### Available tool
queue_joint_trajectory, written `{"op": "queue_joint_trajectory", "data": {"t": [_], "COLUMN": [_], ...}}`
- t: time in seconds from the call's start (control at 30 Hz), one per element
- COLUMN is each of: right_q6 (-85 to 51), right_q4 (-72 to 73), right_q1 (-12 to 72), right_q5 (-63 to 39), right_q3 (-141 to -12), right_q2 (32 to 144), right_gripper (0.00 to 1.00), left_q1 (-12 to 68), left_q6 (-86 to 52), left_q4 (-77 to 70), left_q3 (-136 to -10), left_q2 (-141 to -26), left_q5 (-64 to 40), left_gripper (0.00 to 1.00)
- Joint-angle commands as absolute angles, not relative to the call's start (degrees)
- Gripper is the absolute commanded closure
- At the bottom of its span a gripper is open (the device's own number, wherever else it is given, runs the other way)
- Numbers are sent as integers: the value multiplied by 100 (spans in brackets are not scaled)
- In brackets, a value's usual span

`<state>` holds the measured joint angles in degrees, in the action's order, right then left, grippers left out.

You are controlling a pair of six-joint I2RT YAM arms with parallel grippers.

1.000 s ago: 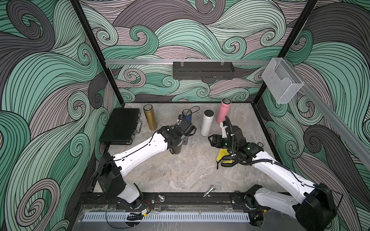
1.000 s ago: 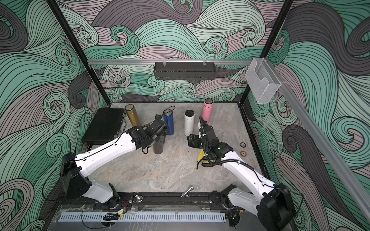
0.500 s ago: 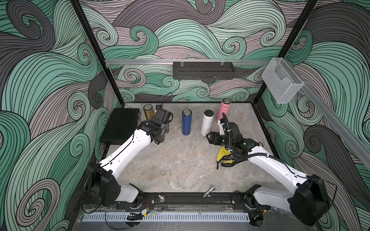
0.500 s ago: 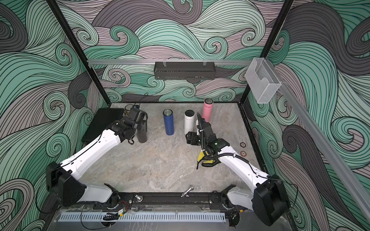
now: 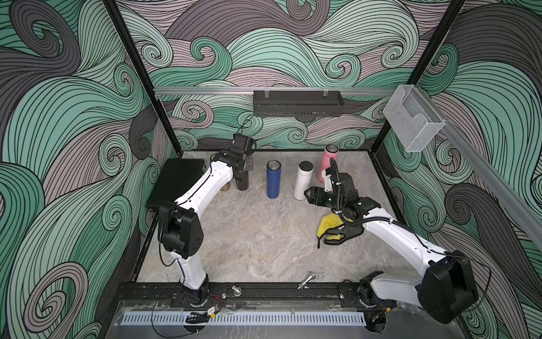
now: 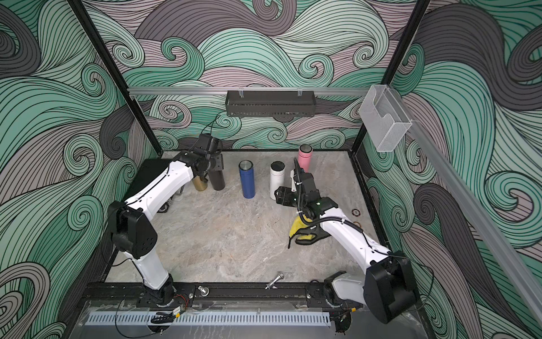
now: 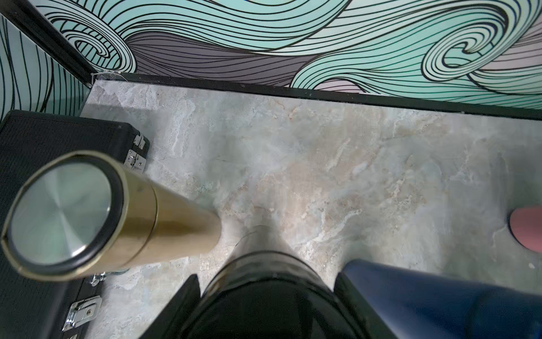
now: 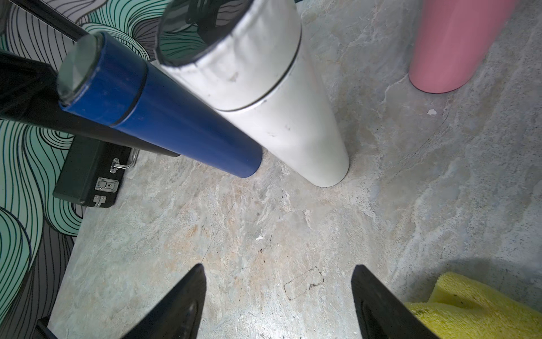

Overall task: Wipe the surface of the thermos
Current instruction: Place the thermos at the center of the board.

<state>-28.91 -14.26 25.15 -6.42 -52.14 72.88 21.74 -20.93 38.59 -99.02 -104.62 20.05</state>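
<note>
The gold thermos stands close. The black thermos goes toward the blue thermos and slightly outward over the bare gap next, and my left gripper releases it.
A black thermos (image 5: 242,181) (image 6: 217,179) stands upright at the back left, close beside a gold thermos (image 6: 201,184) (image 7: 117,217). My left gripper (image 5: 245,165) (image 7: 268,281) is shut on the black thermos's (image 7: 269,296) upper part. A yellow cloth (image 5: 330,224) (image 8: 469,308) lies on the table under my right arm. My right gripper (image 5: 312,197) (image 8: 278,273) hangs open and empty over bare table, in front of the white thermos (image 5: 302,180) (image 8: 264,97).
A blue thermos (image 5: 273,179) and a pink thermos (image 5: 328,163) stand in the back row. A black case (image 5: 179,182) lies at the left wall. A bolt (image 5: 306,281) lies at the front rail. A black shelf (image 5: 297,102) hangs on the back wall.
My left arm has carried the black thermos from the middle of the table to the back left, beside the gold one. My right gripper has hardly moved and stays open.
</note>
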Motion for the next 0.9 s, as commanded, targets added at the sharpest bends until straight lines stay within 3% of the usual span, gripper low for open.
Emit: {"op": "queue_joint_trajectory", "data": {"t": [0.0,0.43,0.53,0.6,0.8,0.87], "right_q6": [-2837,-2869,-2889,-2898,-2918,-2923], "right_q4": [-1409,-1380,-1344,-1321,-1294,-1294], "right_q1": [2440,2348,2342,2345,2344,2346], "right_q5": [-726,-784,-810,-826,-827,-835], "right_q3": [-5348,-5264,-5257,-5264,-5273,-5282], "right_q2": [7304,7268,7290,7305,7314,7306], "right_gripper": [23,23,23,22,22,22], "left_q1": [2115,1977,1974,1973,1975,1977], "left_q6": [-1983,-2192,-2181,-2166,-2040,-1976], "left_q4": [4143,4351,4312,4289,4237,4210], "left_q3": [-10603,-10935,-10877,-10863,-10898,-10907], "left_q2": [-10889,-11463,-11410,-11366,-11293,-11265], "left_q5": [1780,1693,1725,1779,1841,1828], "left_gripper": [100,98,56,37,14,11]}}
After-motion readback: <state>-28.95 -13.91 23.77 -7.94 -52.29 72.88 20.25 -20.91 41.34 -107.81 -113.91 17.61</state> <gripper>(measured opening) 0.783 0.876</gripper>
